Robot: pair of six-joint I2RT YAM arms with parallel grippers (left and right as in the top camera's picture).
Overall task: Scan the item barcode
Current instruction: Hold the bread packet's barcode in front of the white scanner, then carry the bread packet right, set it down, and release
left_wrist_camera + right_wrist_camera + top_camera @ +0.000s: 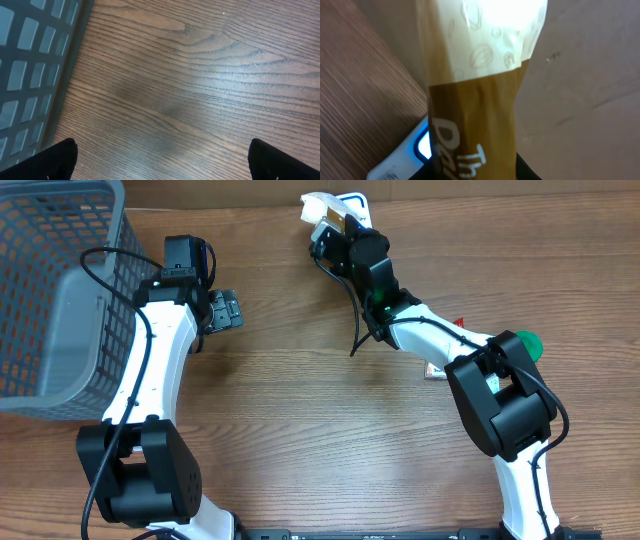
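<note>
My right gripper lifts and brings back the packet next, then lowers it onto bare wood (162,165) nearer than the scanner (402,157), beside the red piece, to release it.
My right gripper (335,232) reaches to the far edge of the table and is shut on the item (318,210), a cream and golden-brown packet with white lettering. In the right wrist view the packet (475,95) stands up from between my jaws (475,172) and fills the middle. Just behind it at the lower left is a white scanner (402,157) with a glowing blue window, seen from above as a white shape (352,200). No barcode shows. My left gripper (225,310) hovers open over bare wood (162,165), its fingertips (60,160) far apart.
A grey mesh basket (50,290) stands at the far left, its wall (30,75) close beside my left gripper. A green object (528,343) and a small red piece (460,321) lie by my right arm. A black cable (357,320) hangs from that arm.
</note>
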